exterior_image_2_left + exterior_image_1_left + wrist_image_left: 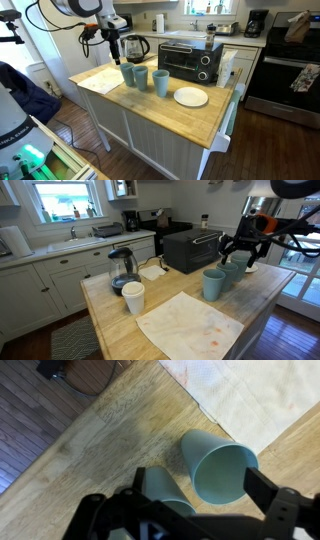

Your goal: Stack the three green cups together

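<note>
I will lower my gripper onto the cup's rim next, with one finger inside, because the pale green cup (214, 272) (198, 481) nearest the stained cloth has its opening free.
Three pale green cups stand upright close together on the wooden island top, seen in both exterior views (213, 284) (161, 82). The other two stand next to the first (140, 75) (127, 72). In the wrist view two of them show from above: one open mouth (220, 468) and a second beside it (160, 490), partly hidden by the gripper body. My gripper (243, 256) (117, 56) (197, 480) hovers above the cups, open and empty.
A white cup (133, 297) and a stained cloth (190, 326) lie on the island. A black toaster oven (190, 60), a kettle (121, 268) and a white plate (191, 96) stand nearby. The island edge is close to the cups (95, 88).
</note>
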Tool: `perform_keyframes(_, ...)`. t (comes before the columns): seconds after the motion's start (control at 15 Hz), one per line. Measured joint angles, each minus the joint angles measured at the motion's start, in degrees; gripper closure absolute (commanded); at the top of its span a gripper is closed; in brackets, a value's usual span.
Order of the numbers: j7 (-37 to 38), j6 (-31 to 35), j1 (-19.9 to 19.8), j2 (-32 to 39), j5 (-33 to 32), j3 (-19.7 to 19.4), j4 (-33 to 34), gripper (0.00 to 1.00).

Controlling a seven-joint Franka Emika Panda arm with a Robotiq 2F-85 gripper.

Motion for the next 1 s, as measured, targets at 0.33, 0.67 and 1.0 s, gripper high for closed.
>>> perform_keyframes(0.33, 5.4, 1.5, 0.0, 5.6, 0.0, 0.0, 2.1, 0.00)
perform_keyframes(0.67, 7.8, 3.2, 0.1, 9.8, 0.0, -0.1, 3.9, 0.00)
perform_keyframes(1.0, 8.9, 4.0, 0.5, 12.8, 0.0, -0.5, 5.2, 0.09)
